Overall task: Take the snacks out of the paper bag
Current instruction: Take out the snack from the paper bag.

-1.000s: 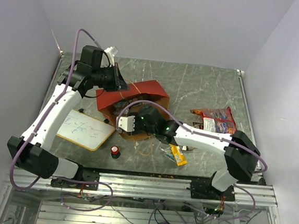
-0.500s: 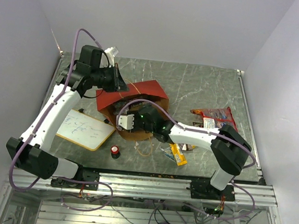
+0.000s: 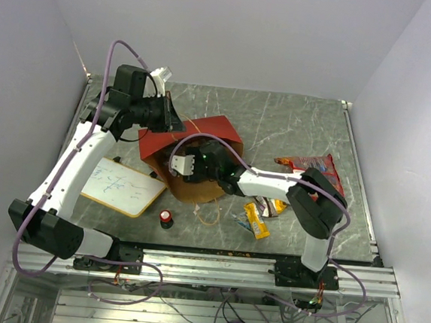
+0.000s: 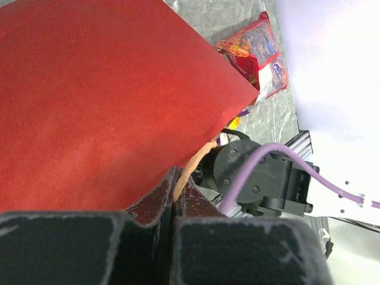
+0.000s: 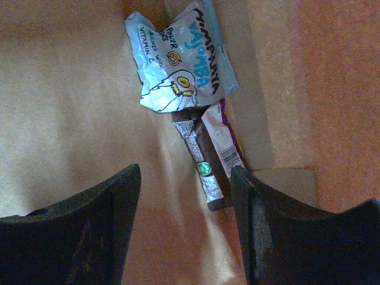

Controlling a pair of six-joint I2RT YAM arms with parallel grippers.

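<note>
The brown and purple bar's middle [image 5: 215, 155] lies clear of the light-blue packet [image 5: 178, 59]. I will move my right gripper outward and to the right in the wrist view, onto the middle of the bar.
The red paper bag [image 3: 195, 133] lies on its side with its mouth toward the arms. My left gripper [image 4: 174, 181] is shut on the bag's string handle [image 4: 196, 166] above the bag's upper side [image 3: 170, 120]. My right gripper [image 5: 185, 178] is open inside the bag, over the brown kraft floor [image 5: 71, 119]. Ahead of it lie a light-blue wrapped packet [image 5: 178, 59] and a brown and purple bar [image 5: 211, 160]. Outside the bag, a flat red chip bag [image 3: 313, 170] and a yellow bar [image 3: 256, 219] lie on the table.
A wood-framed whiteboard [image 3: 123, 186] lies at the left. A small red-topped black knob [image 3: 166, 218] stands near the front. A loop of string [image 3: 209, 215] lies by the bag's mouth. The grey walls close in on both sides.
My right arm has reached farther left and deeper into the bag's mouth. The left arm and bag have stayed put.
</note>
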